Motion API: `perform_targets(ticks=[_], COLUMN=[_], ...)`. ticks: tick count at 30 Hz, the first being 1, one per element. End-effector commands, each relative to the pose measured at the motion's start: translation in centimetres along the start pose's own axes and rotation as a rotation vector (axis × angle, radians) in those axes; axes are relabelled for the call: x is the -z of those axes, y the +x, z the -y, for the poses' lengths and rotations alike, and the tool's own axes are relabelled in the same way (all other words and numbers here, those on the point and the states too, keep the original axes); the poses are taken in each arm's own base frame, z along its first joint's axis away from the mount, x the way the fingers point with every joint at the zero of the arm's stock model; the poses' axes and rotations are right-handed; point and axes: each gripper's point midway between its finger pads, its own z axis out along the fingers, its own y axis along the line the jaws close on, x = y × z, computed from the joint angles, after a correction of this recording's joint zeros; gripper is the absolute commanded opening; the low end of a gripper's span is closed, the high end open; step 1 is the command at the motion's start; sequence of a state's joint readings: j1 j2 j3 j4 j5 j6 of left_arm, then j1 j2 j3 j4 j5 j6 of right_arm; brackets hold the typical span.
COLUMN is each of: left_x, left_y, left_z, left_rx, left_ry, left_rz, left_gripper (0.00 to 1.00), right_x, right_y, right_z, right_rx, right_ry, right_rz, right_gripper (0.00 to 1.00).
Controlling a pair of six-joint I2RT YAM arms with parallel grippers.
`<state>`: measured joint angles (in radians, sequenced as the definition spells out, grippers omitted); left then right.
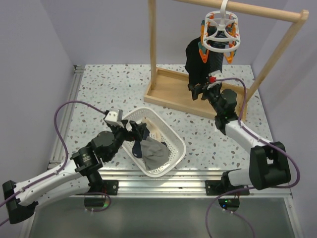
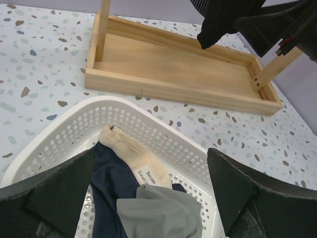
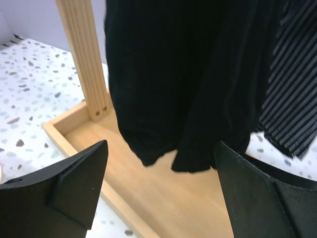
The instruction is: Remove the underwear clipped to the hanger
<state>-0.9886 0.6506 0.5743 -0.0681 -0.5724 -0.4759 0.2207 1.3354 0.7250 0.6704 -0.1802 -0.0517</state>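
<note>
I will push my right gripper outward until its open fingers are on both sides of the black underwear's lower hem [image 1: 196, 80] [image 3: 154, 145], then close. That hem hangs just outward of my right gripper, framed between the fingers.
The white ring hanger [image 1: 221, 32] with orange and teal clips hangs from the wooden rail. Black underwear [image 1: 195, 62] [image 3: 188, 74] and a striped piece [image 1: 218, 57] [image 3: 292, 99] hang clipped to it. My right gripper [image 1: 202, 89] [image 3: 161, 153] is open just below and in front of the black piece's lower hem, not touching it. My left gripper [image 1: 136, 131] [image 2: 150, 168] hovers open over the white basket [image 1: 176, 139] [image 2: 148, 106]. In the basket lie navy underwear [image 2: 109, 188] with a beige waistband [image 2: 129, 153] and a grey piece [image 2: 163, 213].
The wooden rail frame stands in a shallow wooden tray [image 1: 168, 91] [image 2: 173, 64] at the back, its post [image 3: 84, 59] left of the black garment. The basket sits at the table's near edge, between the two arms.
</note>
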Motion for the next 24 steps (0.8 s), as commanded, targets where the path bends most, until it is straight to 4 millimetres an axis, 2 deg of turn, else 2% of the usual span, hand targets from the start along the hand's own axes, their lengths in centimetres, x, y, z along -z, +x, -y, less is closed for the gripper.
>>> perform_targets(ticks=[1,2,3,4,9,10,11,12,14,15,16,19,21,23,24], left_x=[-0.2,-0.3,-0.4,-0.4,-0.8,-0.9,-1.0,-1.1,-1.3,-1.3,-1.4,-1.5,-1.5,-1.5,-1.5], left_y=[-0.9,-0.8,-1.4,-1.5,-1.5,-1.5,-1.6,-1.5,-1.4,-1.6,-1.7,-1.7,-1.7,-1.8,-1.8], left_z=[0.3,0.3,0.6,0.6,0.9,0.9,1.0,1.0,1.1,1.2,1.3,1.4,1.4,1.5,1.6], left_rx=[0.005,0.001,0.015,0.016,0.001,-0.003,-0.009,-0.014,-0.024,-0.024,-0.023,-0.028,-0.029,-0.029,-0.029], left_ry=[0.008,0.007,0.016,0.015,0.016,0.015,0.015,0.017,0.015,0.017,0.018,0.022,0.023,0.027,0.028], left_rz=[0.039,0.035,0.059,0.061,0.065,0.063,0.064,0.060,0.057,0.061,0.064,0.065,0.066,0.067,0.069], left_gripper=[1.00,1.00,1.00,1.00,1.00,1.00,1.00,1.00,1.00,1.00,1.00,1.00,1.00,1.00,1.00], right_x=[-2.1,-2.6,-3.1,-3.5,-5.4,-5.7,-6.1,-6.3,-6.6,-6.6,-6.6,-5.9,-5.0,-4.1,-3.3], right_y=[-6.2,-6.0,-5.5,-5.9,-5.6,-6.2,-5.5,-6.0,-5.5,-5.6,-5.7,-5.7,-6.4,-5.8,-6.6], right_z=[-1.1,-1.5,-0.8,-0.6,-0.1,0.0,-0.2,0.0,0.1,0.3,0.5,0.8,0.6,0.0,-0.3], right_rx=[0.031,0.071,0.075,0.078,0.096,0.102,0.105,0.104,0.105,0.105,0.109,0.107,0.085,0.055,0.053], right_ry=[-0.068,-0.064,-0.024,-0.012,0.025,0.030,0.027,0.038,0.046,0.057,0.066,0.074,0.055,0.014,-0.007], right_rz=[0.191,0.183,0.165,0.174,0.148,0.158,0.139,0.145,0.128,0.128,0.129,0.131,0.145,0.121,0.125], right_gripper=[0.90,0.86,0.85,0.84,0.71,0.68,0.60,0.49,0.37,0.31,0.19,0.03,0.00,0.00,0.00])
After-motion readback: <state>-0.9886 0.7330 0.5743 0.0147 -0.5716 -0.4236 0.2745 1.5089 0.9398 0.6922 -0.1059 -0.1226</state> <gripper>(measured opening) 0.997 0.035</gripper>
